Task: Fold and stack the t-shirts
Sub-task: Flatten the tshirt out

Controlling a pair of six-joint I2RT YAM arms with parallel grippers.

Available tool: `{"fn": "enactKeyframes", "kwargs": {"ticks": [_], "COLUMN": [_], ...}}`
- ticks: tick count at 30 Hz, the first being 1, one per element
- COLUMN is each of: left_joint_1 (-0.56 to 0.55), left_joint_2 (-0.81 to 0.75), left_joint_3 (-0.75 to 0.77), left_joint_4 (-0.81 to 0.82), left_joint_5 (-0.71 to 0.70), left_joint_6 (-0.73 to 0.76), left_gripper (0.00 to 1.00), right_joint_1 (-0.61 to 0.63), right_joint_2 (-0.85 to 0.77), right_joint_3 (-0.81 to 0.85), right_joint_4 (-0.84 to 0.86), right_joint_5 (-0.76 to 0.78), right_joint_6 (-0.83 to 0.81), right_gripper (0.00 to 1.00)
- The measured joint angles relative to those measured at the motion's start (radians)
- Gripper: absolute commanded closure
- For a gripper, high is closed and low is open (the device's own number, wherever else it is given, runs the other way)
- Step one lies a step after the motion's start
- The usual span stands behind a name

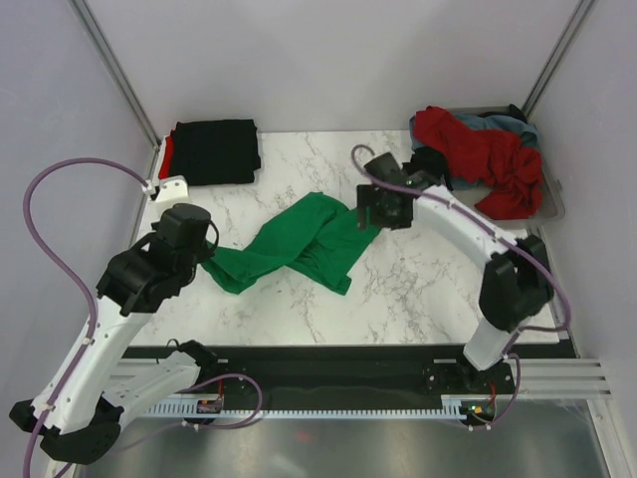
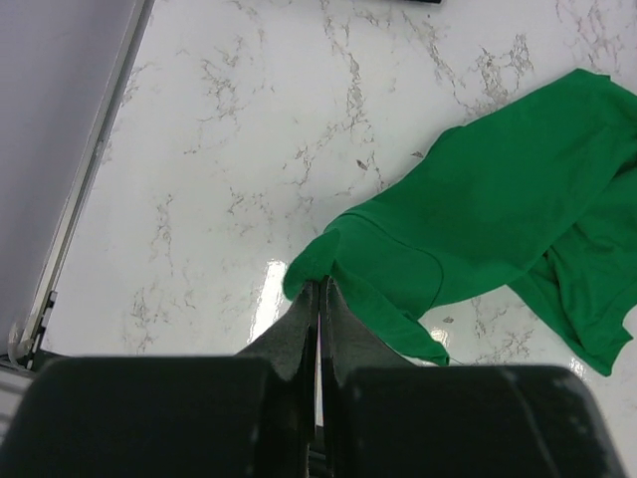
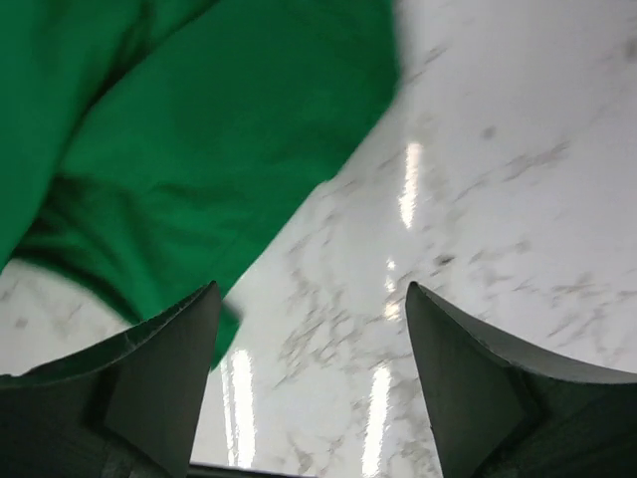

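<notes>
The green t-shirt's near corner (image 1: 341,287) (image 3: 225,327) juts out unheld over bare marble, so my right gripper next comes back and down onto it and closes there.
The bright green t-shirt (image 1: 299,244) lies crumpled and stretched across the middle of the marble table. My left gripper (image 1: 211,261) is shut on its left end; the left wrist view shows the fingers (image 2: 320,284) pinching a fold of the green cloth (image 2: 498,209). My right gripper (image 1: 373,214) is open and empty just above the shirt's right edge. In the right wrist view the gripper (image 3: 311,289) frames bare marble, with the green cloth (image 3: 199,119) to the left. A folded black shirt (image 1: 214,151) lies at the back left on a red one (image 1: 166,154).
A grey tray (image 1: 554,194) at the back right holds a crumpled red shirt (image 1: 488,159), a grey-blue one (image 1: 498,124) and some black cloth (image 1: 433,159). Grey walls close in the table on the left, back and right.
</notes>
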Motion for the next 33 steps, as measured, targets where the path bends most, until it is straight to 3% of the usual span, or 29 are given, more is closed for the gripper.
{"fn": "enactKeyframes", "kwargs": {"ticks": [6, 12, 33], "left_joint_1": [0.0, 0.0, 0.0], "left_joint_2": [-0.002, -0.006, -0.032], "left_joint_3": [-0.048, -0.057, -0.08], "left_joint_4": [0.003, 0.01, 0.017], "left_joint_5": [0.032, 0.049, 0.066], "left_joint_6": [0.0, 0.0, -0.001], "left_gripper": [0.98, 0.98, 0.98], "right_joint_1": [0.306, 0.316, 0.383], "right_joint_2": [-0.278, -0.188, -0.04], "right_joint_3": [-0.291, -0.425, -0.454], "right_joint_4": [0.113, 0.171, 0.322], "right_joint_5": [-0.047, -0.071, -0.09], "right_joint_6": [0.116, 0.183, 0.223], "right_gripper": [0.3, 0.37, 0.5]}}
